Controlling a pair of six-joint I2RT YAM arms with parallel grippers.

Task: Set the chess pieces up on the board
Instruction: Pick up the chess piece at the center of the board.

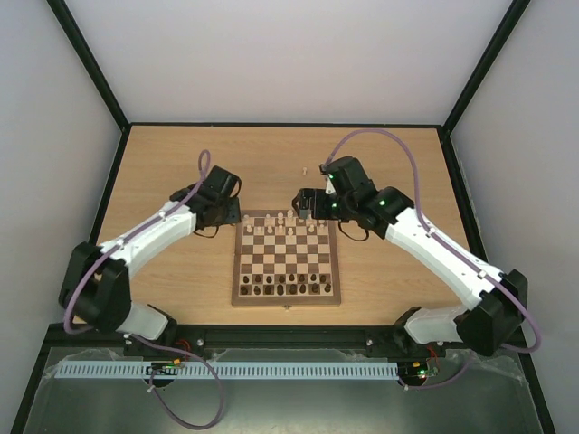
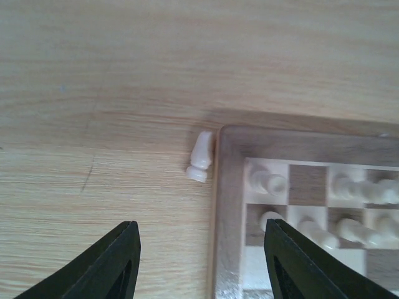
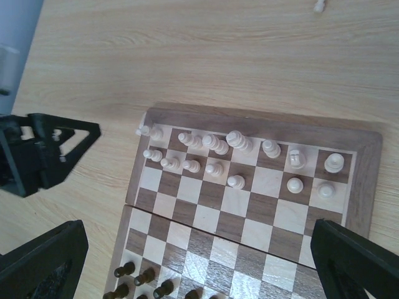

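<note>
My left gripper is above the fallen cream piece's body [image 2: 200,157], which lies against the board's corner frame [image 2: 225,205]. That piece is off the squares, so my gripper needs to come down open around its body next.
The board [image 1: 239,271] lies mid-table, also in the right wrist view [image 3: 368,187]. Cream chess pieces [image 3: 215,143] stand in its two far rows [image 1: 288,221]. One cream piece [image 2: 201,157] lies on its side on the table, against the board's far left corner frame [image 2: 225,205]. My left gripper [image 2: 202,261] is open and empty, hovering just short of that piece, over the board's edge [image 1: 226,215]. Another loose cream piece [image 1: 306,169] lies behind the board [image 3: 319,6]. My right gripper [image 3: 199,268] is open and empty, above the board's far edge [image 1: 305,203].
Dark brown chessmen [image 1: 280,287] fill the board's two near rows, some showing in the right wrist view [image 3: 134,277]. The left gripper [image 3: 43,156] shows beside the board's corner in the right wrist view. Bare light-wood tabletop [image 1: 163,172] surrounds the board, with black frame walls at its edges.
</note>
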